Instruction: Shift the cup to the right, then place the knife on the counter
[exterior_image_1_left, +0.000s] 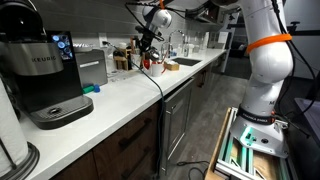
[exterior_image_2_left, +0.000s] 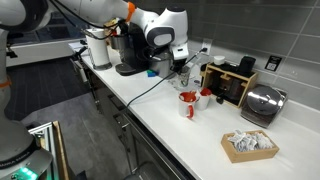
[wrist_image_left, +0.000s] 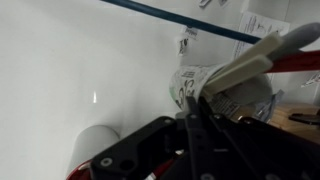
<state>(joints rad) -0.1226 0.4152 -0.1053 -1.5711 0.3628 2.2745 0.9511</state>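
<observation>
My gripper lowers the cup (exterior_image_2_left: 188, 104) held near its rim next, to seat its base on the white counter below my gripper, and releases it.
The cup (exterior_image_2_left: 188, 104) stands on the white counter (exterior_image_2_left: 160, 120) in front of the brown utensil block. In the wrist view the cup (wrist_image_left: 190, 82) is whitish with dark print. The pale knife (wrist_image_left: 245, 62) slants up out of the cup. My gripper (exterior_image_2_left: 181, 74) hangs just above the cup, and it also shows in an exterior view (exterior_image_1_left: 148, 45). In the wrist view my gripper's (wrist_image_left: 191, 104) dark fingers lie close together, with their tips at the knife's near end. The grip itself is partly hidden.
A black coffee machine (exterior_image_1_left: 45, 75) stands at the near end of the counter, with a cable running along the worktop. The brown utensil block (exterior_image_2_left: 232, 82), a steel-lidded jar (exterior_image_2_left: 262, 103) and a small box (exterior_image_2_left: 248, 146) stand beyond the cup. The sink (exterior_image_1_left: 185, 62) lies further along.
</observation>
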